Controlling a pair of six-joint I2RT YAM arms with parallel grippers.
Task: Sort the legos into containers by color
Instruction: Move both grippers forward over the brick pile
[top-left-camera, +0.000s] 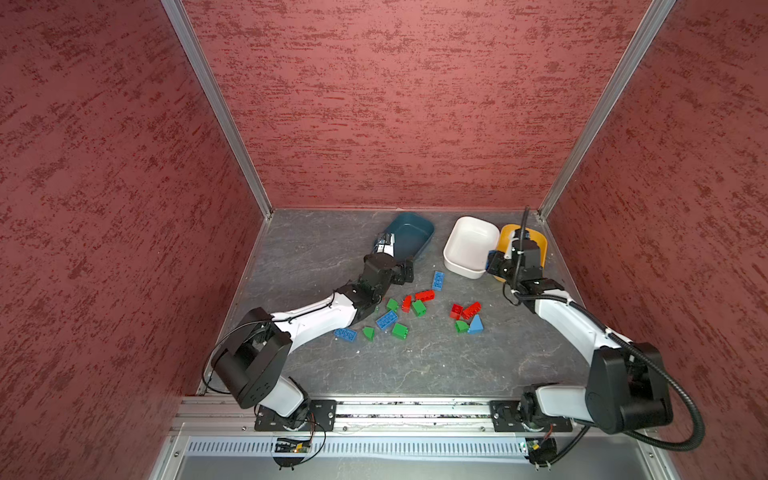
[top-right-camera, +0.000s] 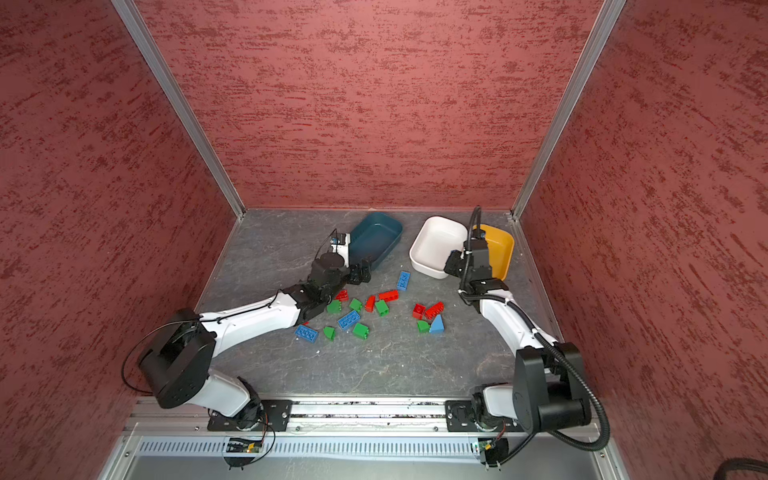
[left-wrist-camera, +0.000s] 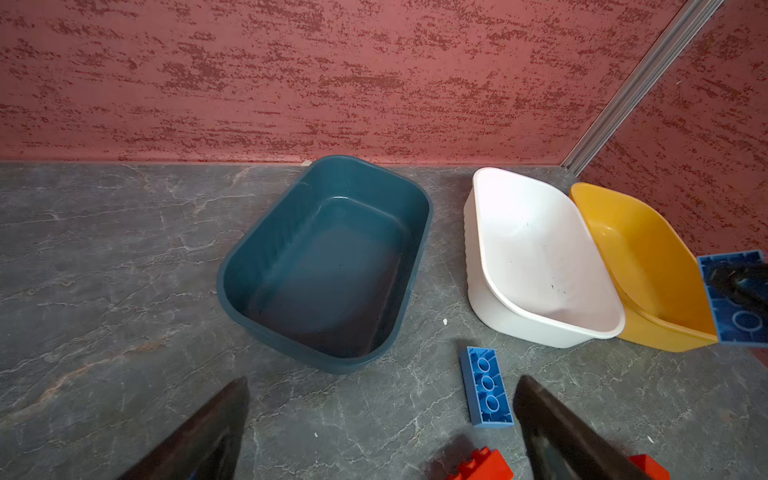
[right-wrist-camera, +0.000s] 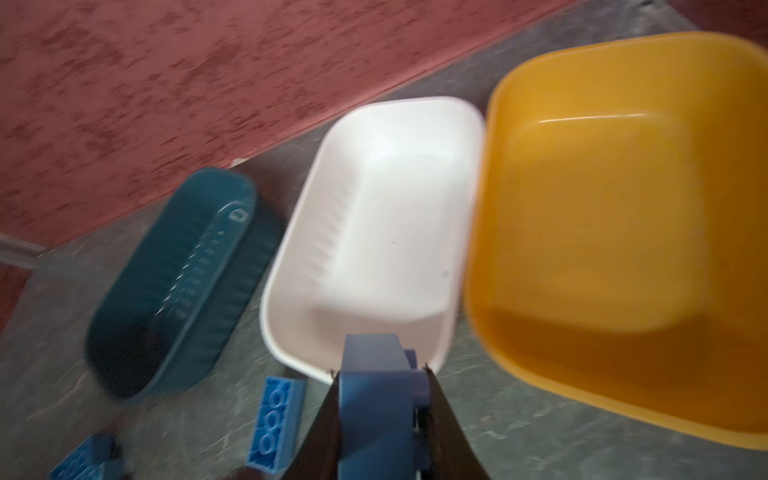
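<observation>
The brick goes with my right gripper from the white tub (top-left-camera: 469, 243) down over the yellow tub's bottom next for release, as that bottom is beside and below the gripper.
Red, green and blue legos (top-left-camera: 418, 308) lie scattered mid-table in both top views. Behind them stand three empty containers: a teal tub (top-left-camera: 411, 232), a white tub (top-left-camera: 469, 243) and a yellow tub (top-left-camera: 538, 241). My left gripper (left-wrist-camera: 382, 415) is open just in front of the teal tub (left-wrist-camera: 332, 257), with an upturned blue brick (left-wrist-camera: 486, 386) beside one finger. My right gripper (right-wrist-camera: 379, 370) is shut on a blue brick (right-wrist-camera: 374, 415), raised over the near end of the white tub (right-wrist-camera: 386, 216), next to the yellow tub (right-wrist-camera: 602, 216).
A second cluster with red bricks (top-left-camera: 471, 309) and a blue wedge (top-left-camera: 476, 325) sits toward the right. Red textured walls close in three sides. A metal rail (top-left-camera: 415, 409) carrying both arm bases runs along the front.
</observation>
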